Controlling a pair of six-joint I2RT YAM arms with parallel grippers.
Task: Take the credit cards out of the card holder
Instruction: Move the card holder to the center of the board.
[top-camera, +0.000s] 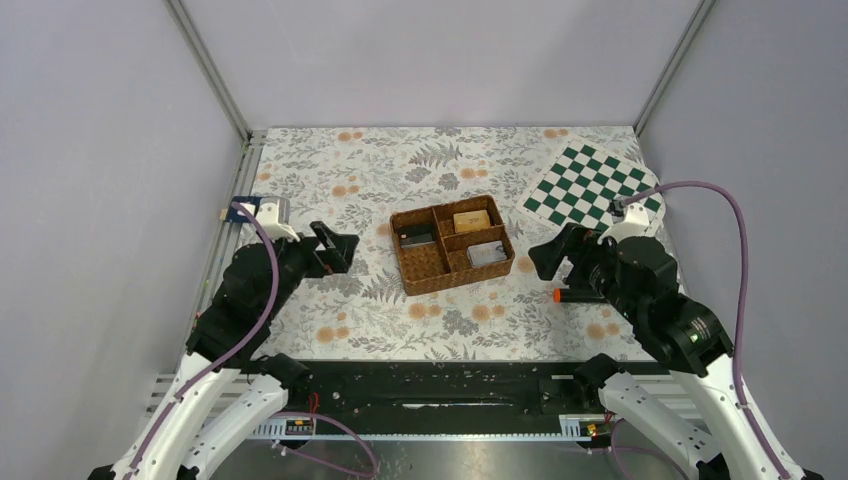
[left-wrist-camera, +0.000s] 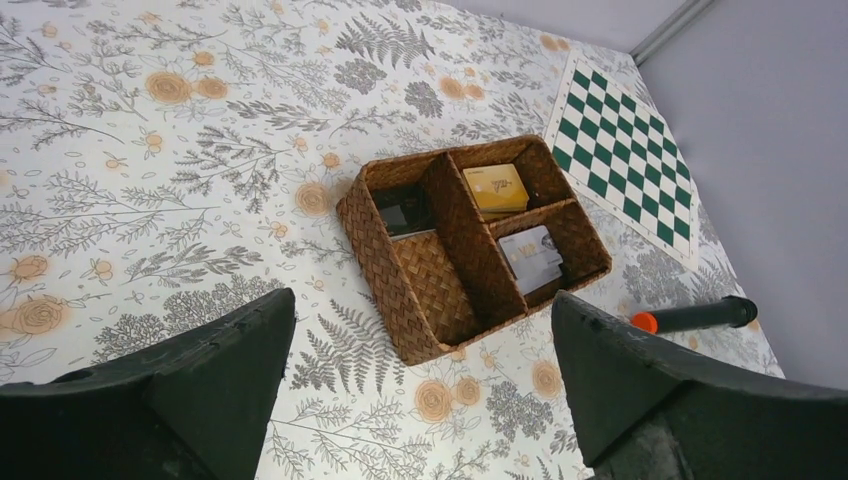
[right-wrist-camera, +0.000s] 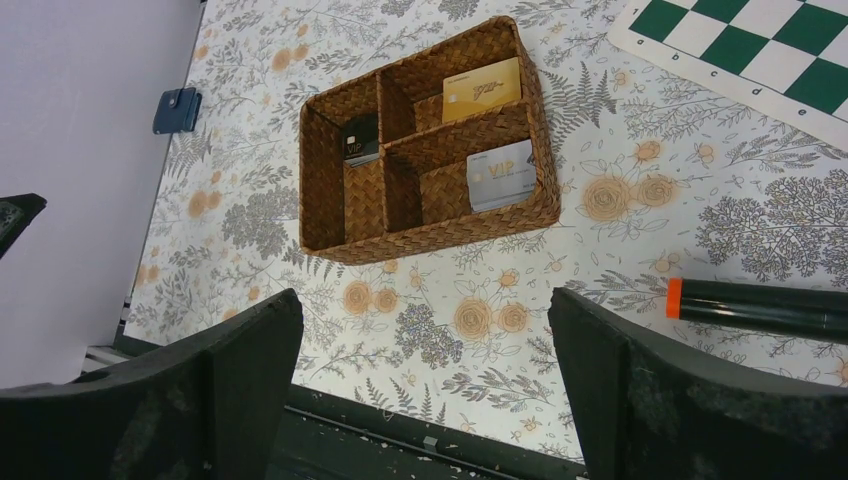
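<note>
My left gripper needs to go down toward the wall onto the card holder's near edge (top-camera: 243, 218), which is to the gripper's left in the top view.
The card holder (right-wrist-camera: 177, 110) is a small dark navy wallet. It lies shut on the floral cloth by the left wall, far left of the wicker tray (right-wrist-camera: 330, 190). In the top view it (top-camera: 242, 208) shows as a blue spot behind my left arm. The tray holds a dark card (right-wrist-camera: 360, 138), a gold card (right-wrist-camera: 482, 90) and a silver VIP card (right-wrist-camera: 502, 174), each in its own compartment. My left gripper (top-camera: 335, 248) (left-wrist-camera: 420, 400) is open and empty, left of the tray. My right gripper (top-camera: 550, 255) (right-wrist-camera: 425, 390) is open and empty, right of the tray.
A black marker with an orange cap (top-camera: 566, 295) (right-wrist-camera: 760, 305) lies just in front of my right gripper. A green and white chessboard mat (top-camera: 592, 185) lies at the back right. The tray (top-camera: 424, 280) stands mid-table. Grey walls close in the sides and the back.
</note>
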